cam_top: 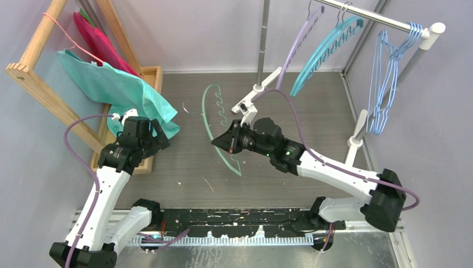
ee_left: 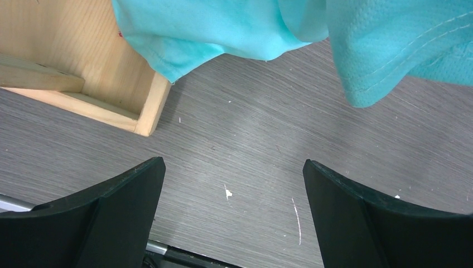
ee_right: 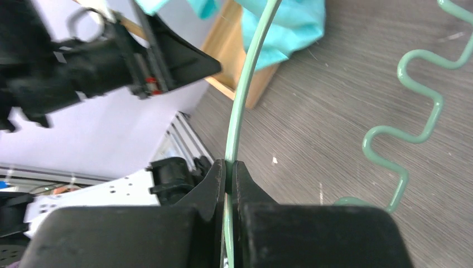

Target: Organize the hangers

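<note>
The right gripper moves up and outward to the silver bar beside the lilac hanger next to release the green hanger (cam_top: pixel 207 114), since several hangers already hang there.
A green arched hanger (cam_top: pixel 207 114) with a zigzag lower bar is held up above the grey table, left of centre. My right gripper (cam_top: pixel 218 142) is shut on its thin arch. In the right wrist view the arch of the green hanger (ee_right: pixel 245 84) runs up from between the closed jaws of the gripper (ee_right: pixel 230 167), with the zigzag bar (ee_right: pixel 413 84) to the right. A lilac hanger (cam_top: pixel 301 44), a teal hanger (cam_top: pixel 329 47) and several light-blue wire hangers (cam_top: pixel 387 78) hang on the rail. My left gripper (cam_top: pixel 162 137) is open over bare table; nothing lies between its fingers (ee_left: pixel 128 190).
The silver rail (cam_top: pixel 379 19) stands at the back right on white-jointed posts (cam_top: pixel 357 131). At the left is a wooden frame (cam_top: pixel 39 84) with a teal cloth (cam_top: pixel 111 84), a red cloth (cam_top: pixel 97 39) and a pink wire hanger (cam_top: pixel 70 39). A wooden tray corner (ee_left: pixel 148 111) lies below the teal cloth (ee_left: pixel 251 28).
</note>
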Available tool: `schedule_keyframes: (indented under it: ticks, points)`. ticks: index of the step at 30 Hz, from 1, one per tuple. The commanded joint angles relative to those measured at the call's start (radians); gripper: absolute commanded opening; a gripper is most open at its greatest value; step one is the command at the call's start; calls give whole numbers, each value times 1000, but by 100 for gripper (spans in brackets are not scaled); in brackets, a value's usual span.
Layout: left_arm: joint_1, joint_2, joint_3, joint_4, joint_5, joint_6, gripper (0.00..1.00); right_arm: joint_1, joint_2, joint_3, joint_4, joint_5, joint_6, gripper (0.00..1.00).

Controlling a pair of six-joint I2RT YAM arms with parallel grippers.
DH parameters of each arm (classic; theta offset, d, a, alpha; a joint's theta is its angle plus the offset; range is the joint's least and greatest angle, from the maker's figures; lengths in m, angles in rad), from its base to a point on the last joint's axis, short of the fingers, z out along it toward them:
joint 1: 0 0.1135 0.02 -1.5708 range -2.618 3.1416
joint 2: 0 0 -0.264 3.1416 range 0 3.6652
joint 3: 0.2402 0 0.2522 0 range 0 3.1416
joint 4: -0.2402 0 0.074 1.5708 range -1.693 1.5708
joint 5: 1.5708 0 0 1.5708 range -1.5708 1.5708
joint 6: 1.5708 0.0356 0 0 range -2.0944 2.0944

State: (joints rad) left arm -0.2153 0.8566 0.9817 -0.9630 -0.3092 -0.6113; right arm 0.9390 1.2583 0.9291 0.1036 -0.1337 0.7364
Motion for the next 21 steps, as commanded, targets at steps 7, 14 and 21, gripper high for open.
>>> schedule_keyframes:
  ticks: [7,14,21]
  points:
    - [6,-19,5,-8,37,22,98,67,-304,81,53,278,37,1]
    - [5,-2,-13,11,50,36,98,88,-359,116,80,429,-6,1]
    - [5,7,-17,5,51,60,98,89,-320,117,190,560,-39,1]
